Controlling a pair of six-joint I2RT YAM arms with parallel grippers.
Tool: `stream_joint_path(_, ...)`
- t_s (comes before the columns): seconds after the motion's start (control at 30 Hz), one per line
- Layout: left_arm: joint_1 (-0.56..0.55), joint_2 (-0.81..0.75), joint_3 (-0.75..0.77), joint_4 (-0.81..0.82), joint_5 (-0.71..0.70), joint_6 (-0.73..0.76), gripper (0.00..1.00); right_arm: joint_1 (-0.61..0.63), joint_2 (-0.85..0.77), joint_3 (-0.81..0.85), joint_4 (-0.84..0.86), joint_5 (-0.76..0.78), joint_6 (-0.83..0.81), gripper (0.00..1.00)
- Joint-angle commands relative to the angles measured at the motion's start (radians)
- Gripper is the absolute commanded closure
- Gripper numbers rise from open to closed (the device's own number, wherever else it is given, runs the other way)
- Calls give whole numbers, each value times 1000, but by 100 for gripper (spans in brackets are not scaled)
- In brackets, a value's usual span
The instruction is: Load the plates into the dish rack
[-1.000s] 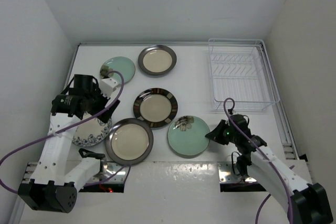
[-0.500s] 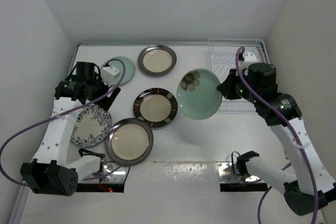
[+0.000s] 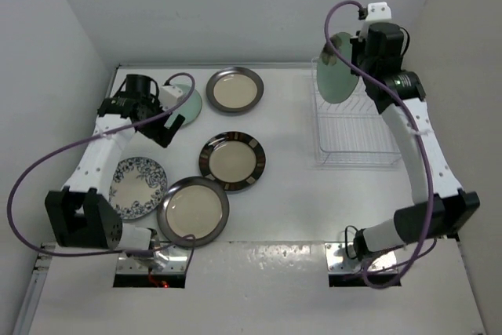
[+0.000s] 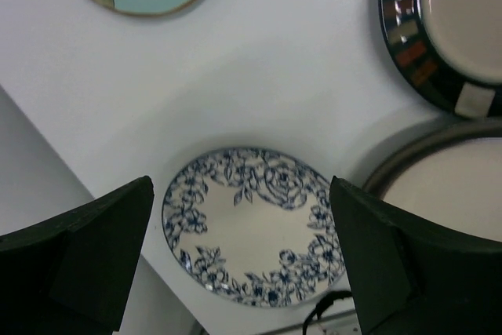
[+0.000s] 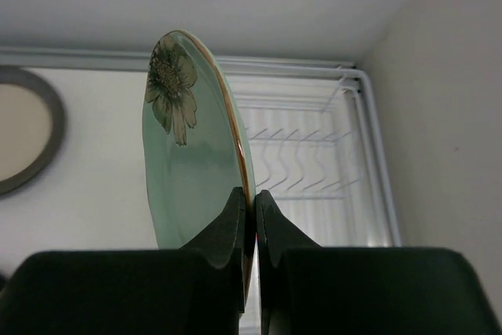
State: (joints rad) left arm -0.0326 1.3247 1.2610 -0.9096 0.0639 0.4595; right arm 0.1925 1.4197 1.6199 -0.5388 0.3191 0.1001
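The mint-green flower plate still hangs above the rack's wires. It goes down into the rack's far end point(image 5: 263, 161) among them next, and my right gripper releases the plate's rim.
My right gripper point(image 5: 252, 208) is shut on the rim of a mint-green flower plate point(image 5: 188, 162) and holds it on edge above the far left part of the clear wire dish rack point(image 3: 357, 119); the plate point(image 3: 337, 68) is off the tines. My left gripper point(image 4: 243, 272) is open and empty, high above the white-blue floral plate point(image 4: 255, 245). In the top view it hangs point(image 3: 163, 129) beside the second mint-green plate point(image 3: 185, 100). On the table lie a grey-rimmed cream plate point(image 3: 234, 89), the brown-patterned plate point(image 3: 232, 161), another grey-rimmed plate point(image 3: 193, 211) and the floral plate point(image 3: 137, 187).
The rack point(image 5: 306, 154) holds no plates and stands against the right wall at the back. White walls close in the table on the left, back and right. The left arm's purple cable point(image 3: 47, 170) loops over the left edge.
My right arm has lifted the mint-green plate off the front of the table, carried it back-right over the rack and turned it on edge. My left gripper has moved back from the floral plate.
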Motion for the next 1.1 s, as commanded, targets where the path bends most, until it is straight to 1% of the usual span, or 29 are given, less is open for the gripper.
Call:
stream_joint_path(0.0, 10, 131, 93, 97, 62, -36, 1, -22, 64, 87, 278, 113, -143, 100)
stream_joint_path(0.03, 10, 210, 151, 97, 71, -54, 1, -24, 105, 87, 318, 126, -166, 100)
stream_joint_path(0.1, 19, 307, 225, 97, 99, -91, 1, -28, 149, 84, 377, 139, -200, 100)
stream_joint_path(0.3, 39, 467, 363, 106, 108, -111, 1, -36, 252, 107, 486, 152, -269, 100)
stream_joint_path(0.37, 51, 490, 388, 106, 117, -142, 1, -36, 294, 119, 497, 161, -289, 100)
stream_joint_path(0.47, 51, 510, 399, 106, 126, -142, 1, -38, 309, 104, 531, 196, -301, 100)
stream_joint_path(0.5, 51, 510, 399, 106, 126, -142, 1, -41, 309, 66, 566, 237, -304, 100)
stream_joint_path(0.53, 51, 525, 411, 106, 126, -142, 1, -36, 309, 54, 606, 247, -301, 100)
stream_joint_path(0.6, 51, 539, 423, 106, 114, -142, 1, -41, 308, 17, 623, 261, -290, 100)
stream_joint_path(0.73, 60, 550, 423, 106, 114, -133, 1, -42, 315, 5, 617, 255, -246, 100)
stream_joint_path(0.93, 71, 582, 423, 106, 105, -143, 1, -41, 343, -38, 600, 253, -131, 100)
stream_joint_path(1.07, 80, 591, 433, 106, 105, -143, 1, -41, 348, -55, 599, 250, -112, 100)
